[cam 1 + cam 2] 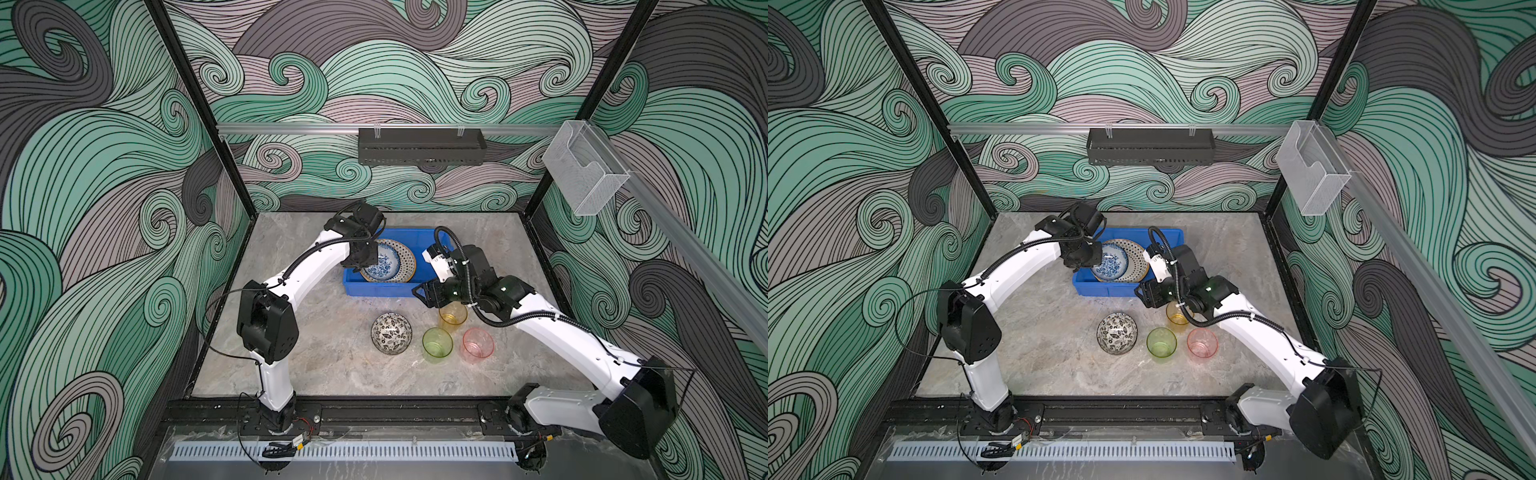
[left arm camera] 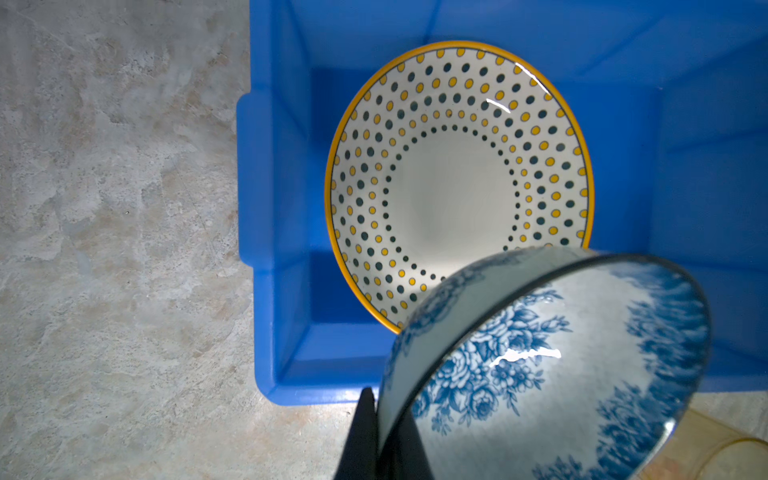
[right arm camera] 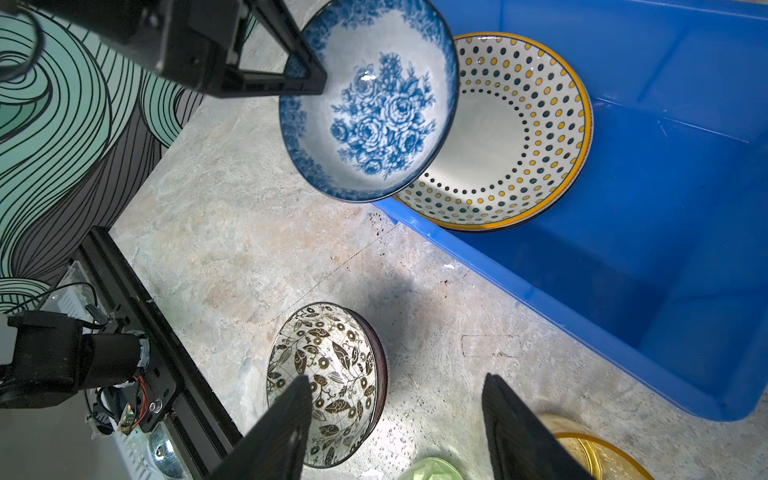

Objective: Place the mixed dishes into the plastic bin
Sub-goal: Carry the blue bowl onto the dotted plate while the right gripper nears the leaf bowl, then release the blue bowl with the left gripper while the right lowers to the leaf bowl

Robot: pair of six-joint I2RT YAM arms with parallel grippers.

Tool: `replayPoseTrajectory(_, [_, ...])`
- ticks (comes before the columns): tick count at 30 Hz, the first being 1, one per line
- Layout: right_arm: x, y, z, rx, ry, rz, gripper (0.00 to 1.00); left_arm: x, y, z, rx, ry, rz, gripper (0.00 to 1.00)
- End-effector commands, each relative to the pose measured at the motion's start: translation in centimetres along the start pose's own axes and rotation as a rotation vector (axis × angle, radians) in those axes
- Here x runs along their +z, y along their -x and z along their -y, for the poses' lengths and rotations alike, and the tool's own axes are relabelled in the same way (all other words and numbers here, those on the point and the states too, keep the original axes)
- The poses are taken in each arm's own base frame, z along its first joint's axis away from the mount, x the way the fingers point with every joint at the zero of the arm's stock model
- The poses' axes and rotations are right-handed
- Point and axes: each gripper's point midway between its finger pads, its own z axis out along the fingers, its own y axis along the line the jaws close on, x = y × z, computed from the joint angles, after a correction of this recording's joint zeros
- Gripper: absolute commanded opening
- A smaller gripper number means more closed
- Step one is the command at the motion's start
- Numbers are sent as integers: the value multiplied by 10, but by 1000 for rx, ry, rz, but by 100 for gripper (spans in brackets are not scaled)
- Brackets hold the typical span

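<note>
Next, the left gripper moves outward and down onto the dotted, yellow-rimmed plate (image 1: 409, 259) (image 2: 454, 193) and releases the bowl there, since that plate lies empty in the bin.
My left gripper (image 2: 384, 399) is shut on the rim of the small blue-floral bowl (image 2: 561, 374). It holds the bowl tilted over the near left corner of the blue plastic bin (image 1: 386, 289). A dotted, yellow-rimmed plate (image 1: 409, 259) lies in the bin, partly under the bowl. My right gripper (image 3: 397, 378) stands open and empty above the table in front of the bin. On the table near it are a black-and-white leaf-patterned bowl (image 1: 391, 333) and the orange cup (image 1: 453, 318), green cup (image 1: 437, 344) and pink cup (image 1: 478, 343).
A long black perforated tray (image 1: 422, 146) hangs on the back wall rail. A light grey mesh holder (image 1: 584, 170) is mounted on the right wall. A black rail (image 1: 374, 409) runs along the table's front edge. Bare marble table lies left of the bin.
</note>
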Motion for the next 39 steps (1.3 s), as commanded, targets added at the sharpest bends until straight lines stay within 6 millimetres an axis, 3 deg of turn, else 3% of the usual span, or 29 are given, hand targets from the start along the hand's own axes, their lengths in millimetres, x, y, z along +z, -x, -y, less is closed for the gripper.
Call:
replayPoseTrajectory(1, [2,4,-6,-53,17,-4,66,-3,27,9,-10,-44,63,0])
replayPoseTrajectory(10, [11,-1,-7,-65,6,-48,66,24,51,9,5,-18,49,0])
replayPoseTrajectory(17, [18,-2,-11,-59,8,-84,65,49,58,8,13,0,7,0])
replayPoseTrajectory(29, [37,-8,-14,-22,1,-137,62,81,47,7,-24,-14,-101,0])
replayPoseTrajectory(39, [51,-20,-19,-43,-15,-198,59,96,38,2,-85,-44,-177,0])
